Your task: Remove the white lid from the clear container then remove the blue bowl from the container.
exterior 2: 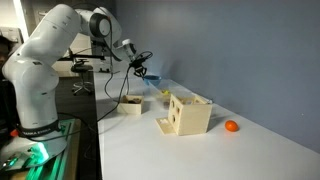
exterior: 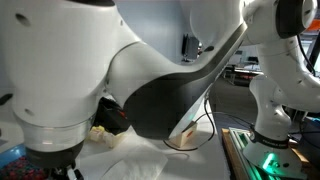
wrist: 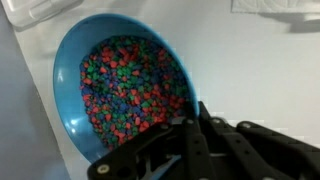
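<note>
The gripper lowers a little next and sets the blue bowl down on the white table (exterior 2: 151, 84) (wrist: 127, 88) beside the clear container, because bare tabletop lies open there.
A blue bowl (wrist: 90, 60) filled with small multicoloured pieces fills the wrist view, lifted above the white table. My gripper (wrist: 190, 122) is shut on the bowl's rim at its lower right edge, with one finger inside and one outside. In an exterior view the gripper (exterior 2: 142, 68) is raised above the table's far end, above a pale container (exterior 2: 130, 106). The corner of a clear container (wrist: 28, 10) shows at the top left of the wrist view. A white edge (wrist: 272, 5) at the top right may be the lid; I cannot tell.
A wooden box with cut-out holes (exterior 2: 190, 113) stands mid-table and an orange ball (exterior 2: 231, 126) lies beside it. The robot's own arm (exterior: 150, 80) blocks most of an exterior view. Cables hang near the table's far end.
</note>
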Motion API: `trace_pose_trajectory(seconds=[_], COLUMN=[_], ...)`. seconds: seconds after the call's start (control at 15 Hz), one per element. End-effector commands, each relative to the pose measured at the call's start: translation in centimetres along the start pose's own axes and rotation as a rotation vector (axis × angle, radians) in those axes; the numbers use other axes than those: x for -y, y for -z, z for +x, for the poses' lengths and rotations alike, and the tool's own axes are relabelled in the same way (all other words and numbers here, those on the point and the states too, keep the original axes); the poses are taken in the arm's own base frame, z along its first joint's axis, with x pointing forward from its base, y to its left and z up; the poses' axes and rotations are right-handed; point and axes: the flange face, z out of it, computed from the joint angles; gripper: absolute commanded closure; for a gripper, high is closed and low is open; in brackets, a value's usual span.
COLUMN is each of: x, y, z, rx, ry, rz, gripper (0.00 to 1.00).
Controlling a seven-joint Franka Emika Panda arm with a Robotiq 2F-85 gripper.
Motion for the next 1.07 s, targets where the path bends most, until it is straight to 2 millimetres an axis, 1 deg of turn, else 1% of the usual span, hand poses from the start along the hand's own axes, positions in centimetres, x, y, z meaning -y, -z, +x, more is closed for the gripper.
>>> trace_pose_trajectory(seconds=[0.0,0.4,1.0], x=[-2.0,-2.6,-2.4], y=[0.4,-0.7,-2.0], z=[1.1,1.0,0.9], rx=[-0.048,-0.04,-0.006], ry=[-0.027,-0.03,-0.02], rz=[-0.051,-0.048,-0.033], gripper=[0.99,0.99,0.99])
